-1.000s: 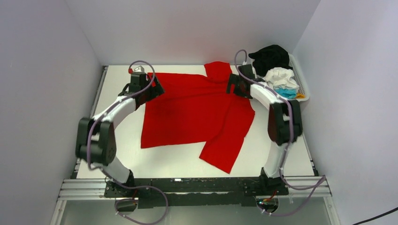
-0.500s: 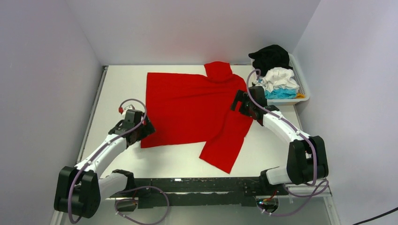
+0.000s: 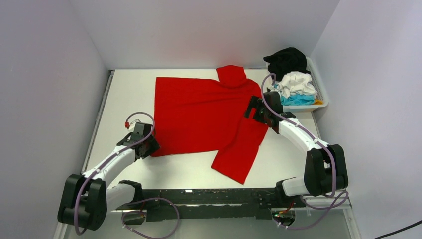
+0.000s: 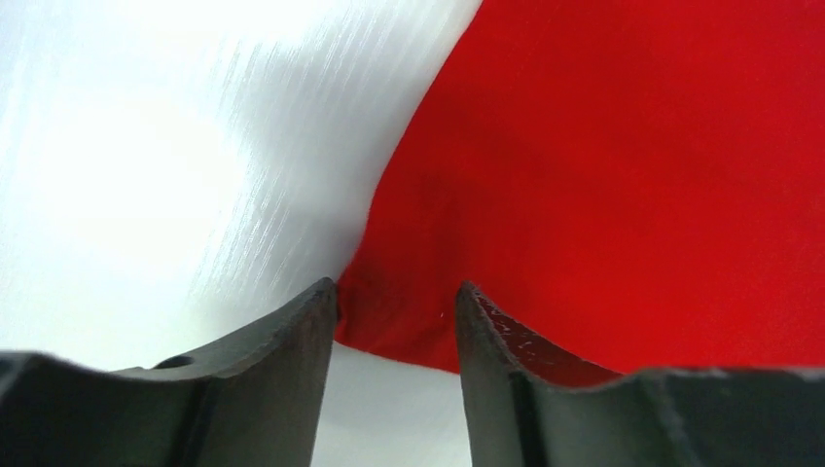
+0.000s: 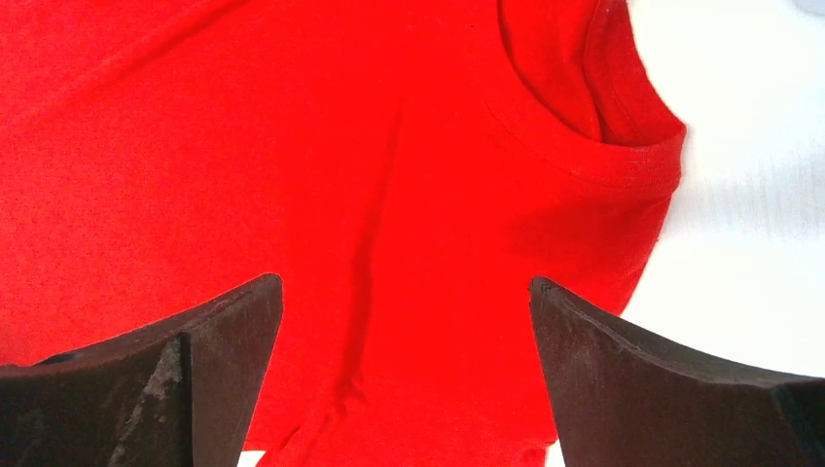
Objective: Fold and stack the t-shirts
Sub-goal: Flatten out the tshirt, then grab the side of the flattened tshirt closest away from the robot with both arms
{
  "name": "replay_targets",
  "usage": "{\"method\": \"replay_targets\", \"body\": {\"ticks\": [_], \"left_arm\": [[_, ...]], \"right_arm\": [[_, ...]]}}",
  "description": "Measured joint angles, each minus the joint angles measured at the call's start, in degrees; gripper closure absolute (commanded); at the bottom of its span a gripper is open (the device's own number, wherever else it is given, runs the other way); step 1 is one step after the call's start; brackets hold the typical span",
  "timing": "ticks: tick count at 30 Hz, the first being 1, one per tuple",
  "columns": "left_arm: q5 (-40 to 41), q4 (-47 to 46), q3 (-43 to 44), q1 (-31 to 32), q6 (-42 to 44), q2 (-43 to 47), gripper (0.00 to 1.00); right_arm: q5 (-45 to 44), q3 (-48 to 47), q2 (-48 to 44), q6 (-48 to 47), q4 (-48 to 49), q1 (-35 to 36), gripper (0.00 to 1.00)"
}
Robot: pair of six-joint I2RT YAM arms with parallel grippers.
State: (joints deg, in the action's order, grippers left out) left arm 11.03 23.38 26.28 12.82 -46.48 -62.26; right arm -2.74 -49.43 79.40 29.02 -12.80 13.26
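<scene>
The robot's right gripper should move back and down to the near corner of the red sleeve point(image 3: 243, 182), because that corner is below the gripper and back toward the base.
A bright red t-shirt point(image 3: 204, 117) lies spread on the white table point(image 3: 127, 99), its near sleeve stretched out toward the front. My left gripper point(image 3: 148, 144) sits low at the shirt's near left corner. In the left wrist view its jaws point(image 4: 396, 289) are half narrowed, still apart, with that corner point(image 4: 399, 321) lying between them. My right gripper point(image 3: 253, 108) hovers over the shirt's right side, wide open, with red cloth point(image 5: 292, 146), the collar point(image 5: 623, 146) and some bare white table in its view. Black point(image 3: 286, 59), white point(image 3: 297, 79) and turquoise point(image 3: 297, 99) t-shirts lie in the basket.
The white slatted basket point(image 3: 323, 95) stands at the back right against the wall. Grey walls close in the table on the left, back and right. Bare white table shows left of the shirt and along the front edge.
Both arms came back from the shirt's far edge. The left gripper slid down to the near left corner and its jaws narrowed around it. The right gripper stayed wide open.
</scene>
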Motion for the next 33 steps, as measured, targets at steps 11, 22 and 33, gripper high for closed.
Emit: {"method": "replay_targets", "body": {"ticks": [11, 22, 33], "left_arm": [[-0.7, -5.2, 0.98, -0.09, -1.86, -4.72, 1.0], [-0.61, -0.35, 2.14, -0.09, -2.27, -4.02, 1.0], [-0.85, 3.82, 2.16, -0.09, -1.51, -2.29, 1.0]], "right_arm": [[-1.44, 0.0, 0.0, -0.04, -0.42, 0.0, 0.0], [-5.95, -0.11, -2.54, -3.78, -9.94, 14.62, 0.02], [-0.31, 8.52, -4.48, 1.51, -28.48, 43.32, 0.11]]}}
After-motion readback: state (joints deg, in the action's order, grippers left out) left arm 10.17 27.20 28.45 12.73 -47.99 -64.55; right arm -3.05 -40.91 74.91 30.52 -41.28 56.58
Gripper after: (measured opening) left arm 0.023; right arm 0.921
